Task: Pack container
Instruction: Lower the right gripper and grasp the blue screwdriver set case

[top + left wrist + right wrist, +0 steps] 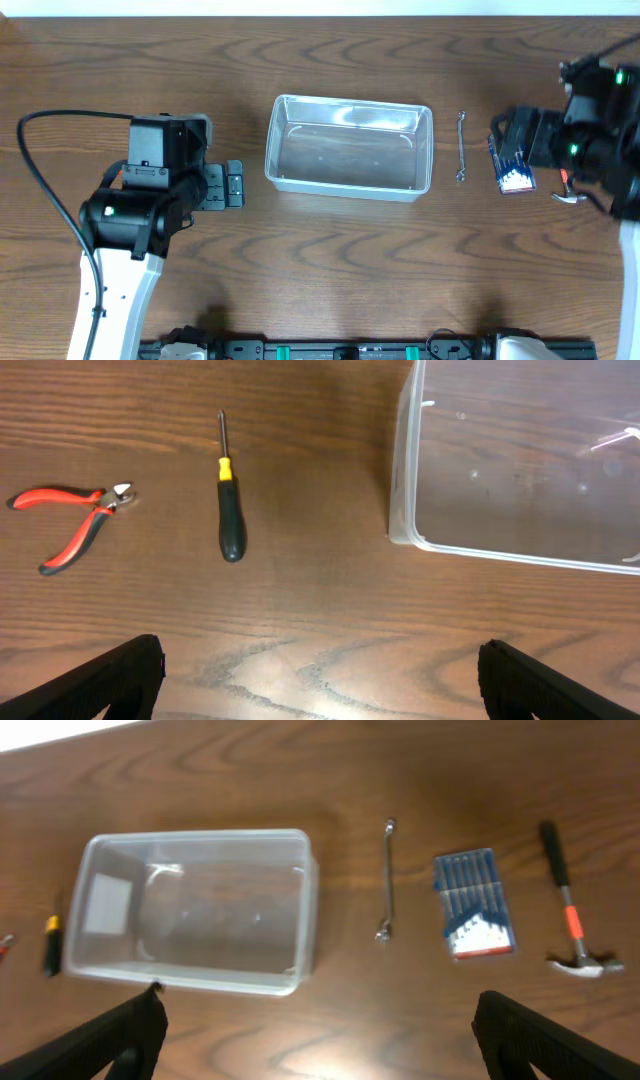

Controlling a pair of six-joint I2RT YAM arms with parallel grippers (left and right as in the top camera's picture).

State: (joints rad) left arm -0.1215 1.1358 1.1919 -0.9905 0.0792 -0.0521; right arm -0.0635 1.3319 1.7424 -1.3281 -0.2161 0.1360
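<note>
The right gripper shifts to its right in the wrist view and down next, fingers astride the long sides of the set, since the bit set [512, 168] [475, 902] lies that way.
The container [349, 101], a clear plastic bin, stands empty at the table's middle; it also shows in the left wrist view [402, 510] and the right wrist view [200, 837]. My left gripper [232, 186] is open and empty, left of the bin above bare wood [320, 650]. A black-and-yellow screwdriver [229, 510] and red-handled pliers [75, 520] lie left of the bin; my left arm hides them in the overhead view. My right gripper [502, 135] is open and empty [320, 1005], right of the bin. A wrench [461, 146], a blue bit set [512, 168] and a hammer [572, 920] lie there.
The wrench [388, 880] lies closest to the bin's right wall, then the bit set [474, 905], then the hammer furthest right. The screwdriver [51, 945] shows just past the bin's left end. The table's far edge runs along the top.
</note>
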